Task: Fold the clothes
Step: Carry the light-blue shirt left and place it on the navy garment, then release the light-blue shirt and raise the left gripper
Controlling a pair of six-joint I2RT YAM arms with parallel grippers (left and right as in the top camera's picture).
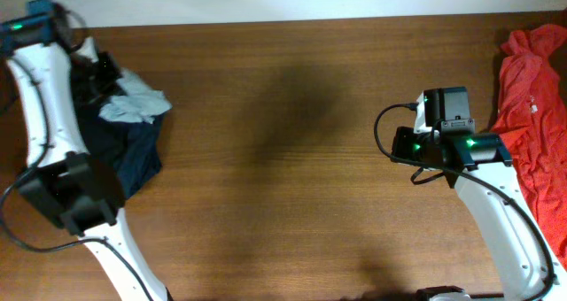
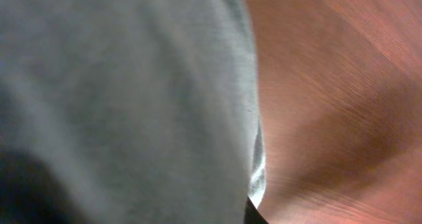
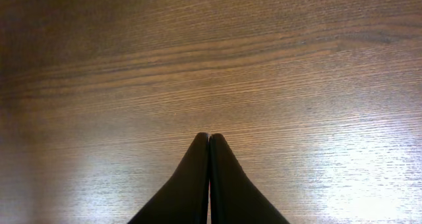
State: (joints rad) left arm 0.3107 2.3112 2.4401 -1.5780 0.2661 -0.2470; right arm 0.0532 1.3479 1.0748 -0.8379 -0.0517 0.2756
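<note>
The left gripper should next pull the bunched T-shirt down to the left in the overhead view and let it go over the left part of the navy garment.
The pale grey-blue T-shirt (image 1: 135, 104) lies bunched at the far left of the table, on top of a dark navy garment (image 1: 133, 155). My left gripper (image 1: 104, 71) is at the shirt's upper left edge. In the left wrist view the shirt's cloth (image 2: 132, 99) hangs right in front of the camera and hides the fingers, apart from a dark tip (image 2: 254, 214). The gripper appears shut on the shirt. My right gripper (image 1: 446, 108) is shut and empty over bare wood at the right, with its fingertips (image 3: 210, 138) pressed together.
A red-orange garment (image 1: 536, 115) lies crumpled along the right edge of the table. The brown wooden table (image 1: 283, 159) stretches between the two arms. The left arm's white links (image 1: 44, 106) run down the left side.
</note>
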